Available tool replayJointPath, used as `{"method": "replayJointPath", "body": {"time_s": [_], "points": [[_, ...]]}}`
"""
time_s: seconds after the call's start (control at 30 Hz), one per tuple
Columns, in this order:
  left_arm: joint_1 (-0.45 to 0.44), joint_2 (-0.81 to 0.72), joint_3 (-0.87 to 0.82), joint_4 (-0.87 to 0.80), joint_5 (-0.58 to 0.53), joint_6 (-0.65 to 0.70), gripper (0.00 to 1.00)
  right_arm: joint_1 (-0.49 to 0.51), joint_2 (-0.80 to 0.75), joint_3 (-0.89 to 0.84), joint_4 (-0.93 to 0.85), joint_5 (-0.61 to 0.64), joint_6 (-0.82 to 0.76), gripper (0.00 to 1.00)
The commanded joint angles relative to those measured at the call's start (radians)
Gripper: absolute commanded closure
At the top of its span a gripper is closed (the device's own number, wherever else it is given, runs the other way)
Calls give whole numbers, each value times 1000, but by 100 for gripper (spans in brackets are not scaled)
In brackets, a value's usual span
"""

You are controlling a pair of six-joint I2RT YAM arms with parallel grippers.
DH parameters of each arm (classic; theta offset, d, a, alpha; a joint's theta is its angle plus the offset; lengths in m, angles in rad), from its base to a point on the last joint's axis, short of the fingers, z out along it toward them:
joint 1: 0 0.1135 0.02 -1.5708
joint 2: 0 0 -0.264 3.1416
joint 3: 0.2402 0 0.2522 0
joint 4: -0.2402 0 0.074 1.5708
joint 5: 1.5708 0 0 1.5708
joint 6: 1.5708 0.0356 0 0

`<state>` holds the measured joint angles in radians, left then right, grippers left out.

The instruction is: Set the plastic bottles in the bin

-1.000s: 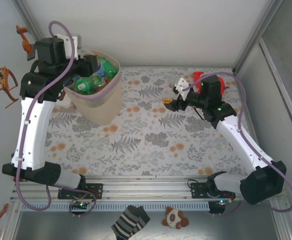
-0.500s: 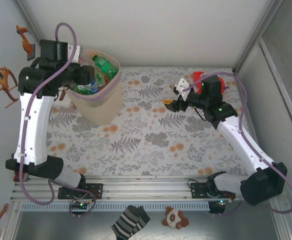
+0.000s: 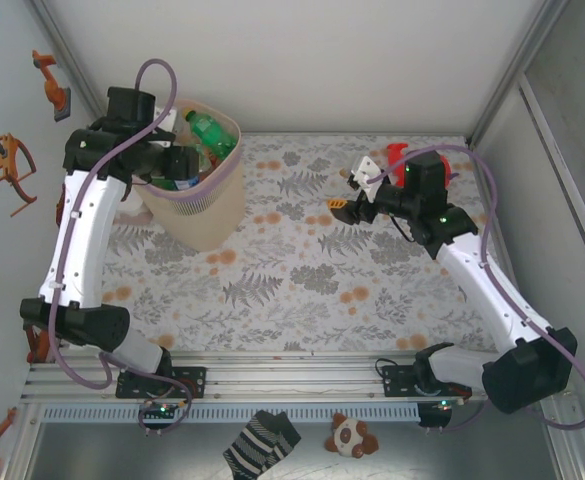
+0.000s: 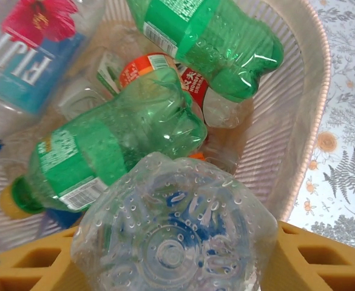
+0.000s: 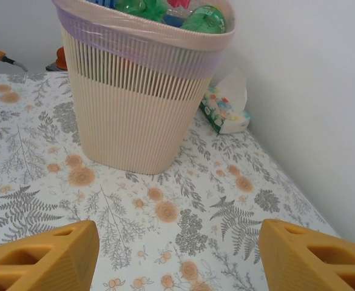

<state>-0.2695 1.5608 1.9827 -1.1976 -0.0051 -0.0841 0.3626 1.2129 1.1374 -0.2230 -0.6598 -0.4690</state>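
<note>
My left gripper should next go down into the gap (image 4: pixel 227 154) between the lower green bottle and the bin's ribbed side and release the clear bottle (image 4: pixel 174 236), because there is open space there.
The bin (image 3: pixel 200 215) is a ribbed beige wastebasket with a pale pink rim, standing at the far left of the table. Inside lie several plastic bottles: two green ones (image 4: pixel 219 36) (image 4: pixel 116 145) and a clear Fiji one (image 4: pixel 31 54). My left gripper (image 3: pixel 177 160) hangs over the bin's mouth, shut on a clear bottle (image 4: pixel 174 236) whose dimpled base faces the left wrist camera between the yellow fingers (image 4: pixel 323 260). My right gripper (image 5: pixel 177 254) stands open over bare tablecloth, well to the right of the bin (image 5: pixel 141 103), nothing between its fingers.
A tissue pack (image 5: pixel 226 112) lies behind the bin by the wall. A red plush toy (image 3: pixel 400 153) sits behind the right wrist. A striped sock (image 3: pixel 260 445) and a small plush toy (image 3: pixel 350 435) lie below the table's near rail.
The left arm has lowered its gripper over the bin, keeping the clear bottle in its grip. The right arm has not moved.
</note>
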Motion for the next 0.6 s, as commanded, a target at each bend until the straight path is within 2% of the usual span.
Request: {"method": "replayJointPath", "body": {"time_s": [0.0,0.57], "points": [[14,19,-43,31,64,-13,52,6,-28,10,-11,11,-17,31],[82,71,-286,104,132,-13,51,6,-17,1,-9,11,-26,31]]}}
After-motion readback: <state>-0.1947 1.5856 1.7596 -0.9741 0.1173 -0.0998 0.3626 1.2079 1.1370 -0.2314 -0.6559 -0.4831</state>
